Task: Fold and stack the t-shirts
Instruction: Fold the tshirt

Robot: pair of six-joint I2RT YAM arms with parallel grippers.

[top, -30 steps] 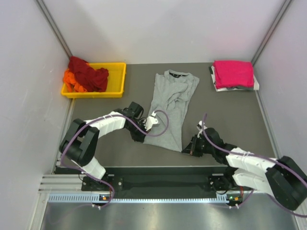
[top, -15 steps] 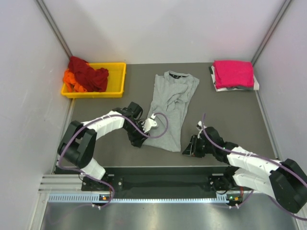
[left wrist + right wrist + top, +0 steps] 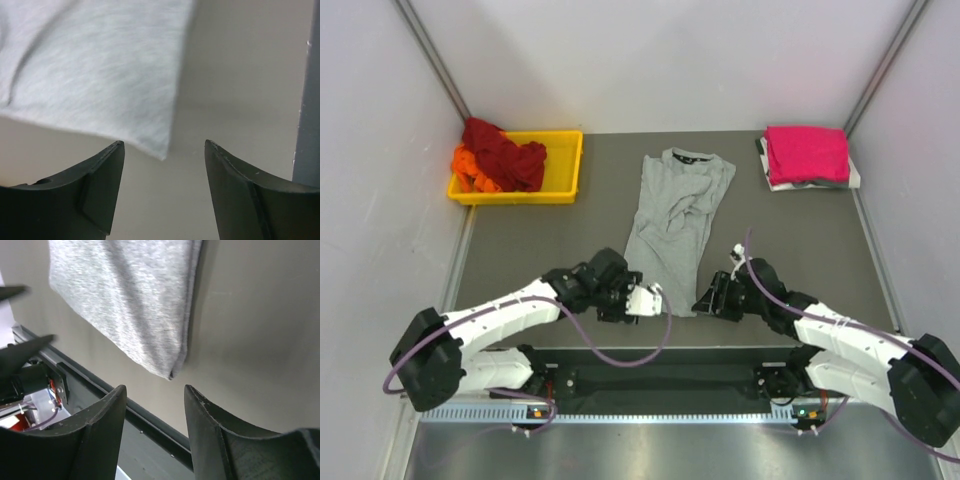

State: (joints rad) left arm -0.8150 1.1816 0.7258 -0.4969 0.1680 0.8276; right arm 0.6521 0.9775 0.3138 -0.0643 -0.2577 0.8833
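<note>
My left gripper should come down next onto the tip of the grey t-shirt's hem corner [image 3: 159, 147] on the tray's side, because that tip points into the gap between my open fingers.
A light grey t-shirt [image 3: 675, 215] with a dark collar lies lengthwise mid-table, partly folded and wrinkled. Its near hem ends just in front of both grippers. My left gripper [image 3: 645, 300] is open at the hem's left corner; in the left wrist view the grey cloth [image 3: 90, 65] lies flat ahead of the gripper [image 3: 163, 145], with nothing between the fingers. My right gripper [image 3: 705, 300] is open at the right corner; in its wrist view the folded corner of the shirt [image 3: 130, 295] lies just beyond the gripper [image 3: 155, 388]. A folded pink t-shirt [image 3: 807, 153] sits far right. Dark red [image 3: 500, 150] and orange [image 3: 468, 170] tees lie bunched in the tray.
The yellow tray [image 3: 565, 165] stands at the far left. Under the pink tee lies a folded white and dark cloth [image 3: 810, 183]. The table's near edge and black rail [image 3: 125, 407] run close behind both grippers. White walls enclose the table.
Both grippers have opened and let go of the grey t-shirt's near hem. The left arm has swung back toward the near edge, and the hem now lies flat.
</note>
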